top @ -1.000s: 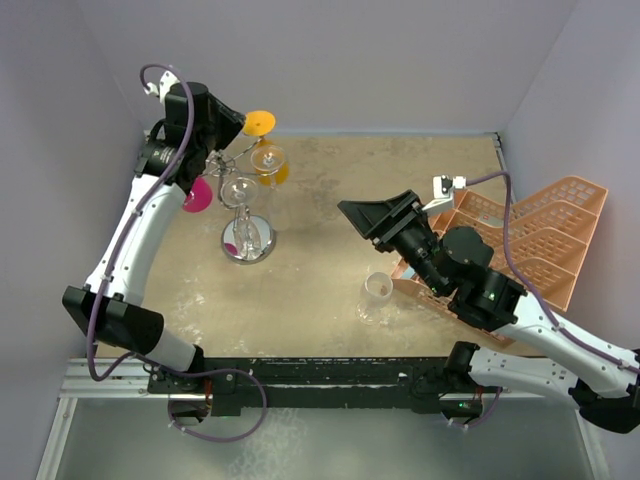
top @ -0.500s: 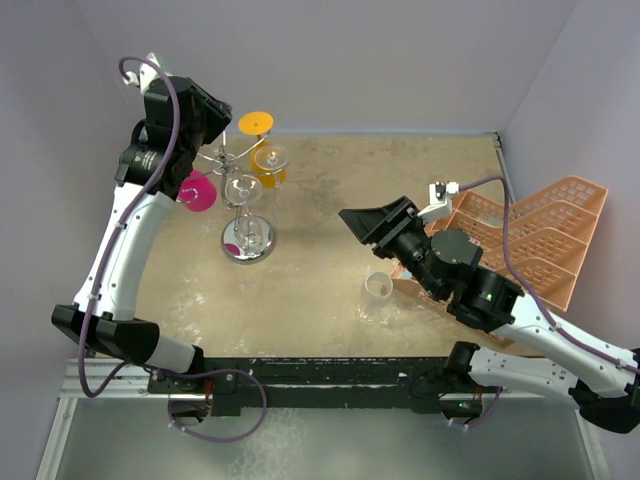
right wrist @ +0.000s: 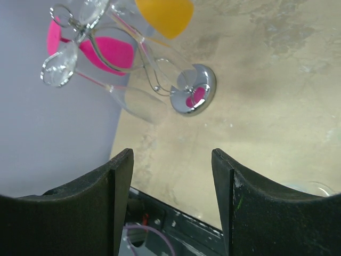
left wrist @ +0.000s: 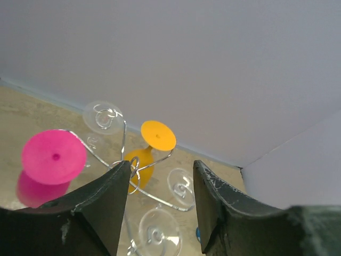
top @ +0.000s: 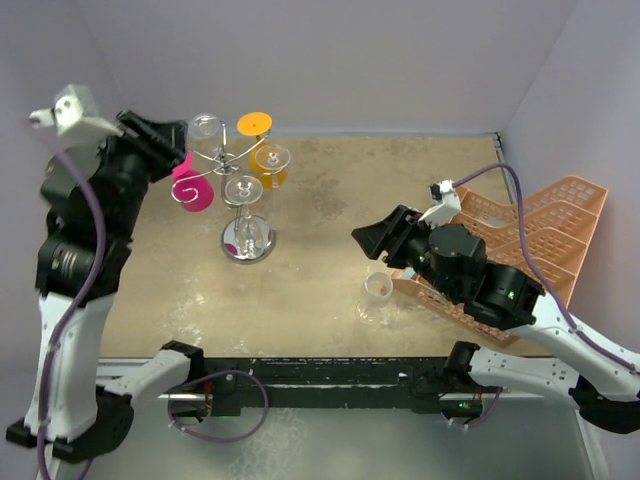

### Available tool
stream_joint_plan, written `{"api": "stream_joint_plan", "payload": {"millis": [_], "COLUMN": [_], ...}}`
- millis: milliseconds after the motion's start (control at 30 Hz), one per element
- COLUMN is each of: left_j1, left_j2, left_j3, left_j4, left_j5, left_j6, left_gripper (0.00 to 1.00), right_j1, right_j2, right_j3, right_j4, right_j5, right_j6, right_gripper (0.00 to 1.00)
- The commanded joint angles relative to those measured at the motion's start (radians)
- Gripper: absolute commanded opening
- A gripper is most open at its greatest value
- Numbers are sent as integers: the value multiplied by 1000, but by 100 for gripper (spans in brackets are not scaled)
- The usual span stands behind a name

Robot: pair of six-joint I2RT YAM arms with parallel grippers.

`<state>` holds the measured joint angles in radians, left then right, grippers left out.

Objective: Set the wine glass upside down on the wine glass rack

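Note:
The upright glass is below the robot's right gripper and back from it, so the gripper's fingers need to tilt down next and lower back onto its upturned rack-side rim.
The chrome wine glass rack (top: pixel 247 245) stands at the table's back left, with its round base (right wrist: pixel 193 96) and curled arms (left wrist: pixel 123 140). Upside down on it hang a pink glass (top: pixel 190 188), an orange glass (top: pixel 262 150) and three clear wine glasses, one of them at the rear left arm (top: pixel 205 127), its foot (left wrist: pixel 103 116) on the scroll. My left gripper (top: pixel 165 141) is raised left of the rack, open and empty (left wrist: pixel 161 172). Another clear glass (top: pixel 378 290) stands upright on the table. Just above and behind it my right gripper (top: pixel 368 240) is open and empty (right wrist: pixel 171 160).
A peach plastic crate (top: pixel 545 235) lies tilted at the right, against the right arm. Grey walls close the back and both sides. The black rail with both arm bases (top: pixel 330 378) runs along the near edge.
My left gripper opened and pulled up and left, away from the rack, uncovering a clear glass foot on the rear left arm. The right gripper dropped slightly toward the upright glass.

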<state>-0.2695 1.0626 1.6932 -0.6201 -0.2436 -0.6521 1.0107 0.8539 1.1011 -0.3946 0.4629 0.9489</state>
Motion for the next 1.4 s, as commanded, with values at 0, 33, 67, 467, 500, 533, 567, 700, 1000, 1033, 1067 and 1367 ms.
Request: {"api": "stream_joint_plan", "payload": {"millis": [0, 33, 67, 467, 500, 533, 567, 700, 1000, 1033, 1067, 1367], "left_j1": [2, 2, 2, 2, 2, 2, 1, 2, 2, 2, 2, 2], "left_j2": [-160, -196, -234, -535, -553, -568, -584, -599, -595, -595, -595, -566], "left_j3": [-115, -148, -181, -398, -413, -428, -441, -461, -453, -451, -449, -408], "left_j4": [-36, -52, -66, -218, -214, -207, -201, -191, -150, -145, -140, -110], "left_j5": [46, 47, 48, -63, -74, -81, -80, -69, -17, -8, 3, 76], "left_j6": [141, 152, 159, 173, 162, 146, 135, 114, 105, 106, 107, 112], "left_gripper": [50, 51, 53, 61, 61, 61, 60, 59, 59, 59, 59, 59], "right_j1": [2, 2, 2, 1, 2, 2, 2, 2, 2, 2, 2, 2], "right_j2": [9, 16, 24, 147, 151, 156, 159, 169, 188, 188, 188, 176], "right_j3": [66, 64, 57, -15, -20, -24, -29, -39, -118, -125, -135, -131], "right_j4": [-205, -229, -249, -378, -378, -377, -377, -388, -295, -293, -283, -246], "right_j5": [-32, -31, -34, -100, -104, -108, -112, -104, -116, -112, -106, -79], "right_j6": [-95, -95, -98, -89, -87, -89, -89, -75, -41, -19, -11, -10], "right_gripper": [63, 63, 63, 54, 53, 52, 51, 50, 36, 34, 31, 0]}}
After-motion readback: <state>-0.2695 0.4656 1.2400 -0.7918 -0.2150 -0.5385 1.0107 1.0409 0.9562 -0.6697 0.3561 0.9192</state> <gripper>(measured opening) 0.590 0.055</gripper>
